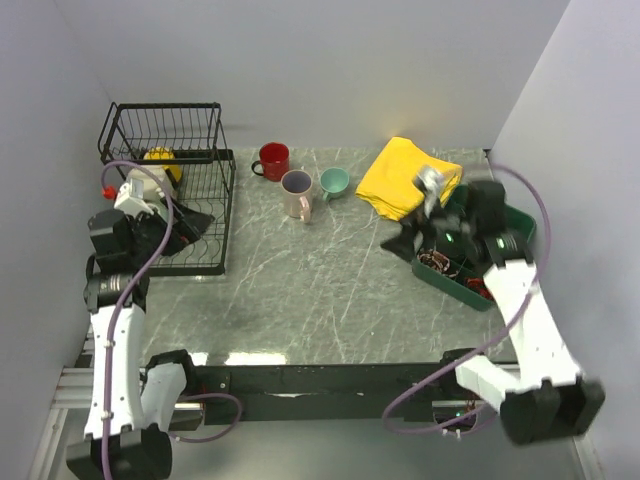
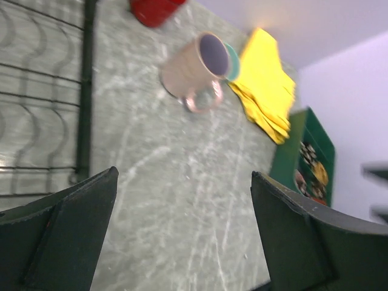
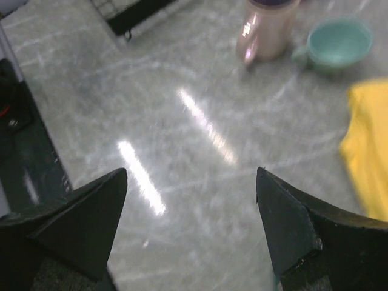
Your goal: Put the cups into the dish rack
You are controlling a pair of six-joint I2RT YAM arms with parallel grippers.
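Note:
My right gripper reaches outward and across onto the pinkish cup's rim by the teal cup next, as it lies outward, to the gripper's left in the top view.
The black wire dish rack (image 1: 215,205) stands at the table's left. A yellow cup (image 1: 160,162) sits in its back part. A red cup (image 1: 272,160), a pinkish cup with a purple inside (image 1: 296,193) and a small teal cup (image 1: 334,182) stand together on the table right of the rack. My left gripper (image 1: 190,228) hangs open and empty over the rack's front right edge; its wrist view shows the pinkish cup (image 2: 193,70) ahead. My right gripper (image 1: 405,240) is open and empty over the table beside the green tray, facing the pinkish cup (image 3: 267,30) and the teal cup (image 3: 338,42).
A folded yellow cloth (image 1: 408,178) lies at the back right. A green compartment tray (image 1: 480,290) with small items sits at the right edge under my right arm. Walls close in on the left, back and right.

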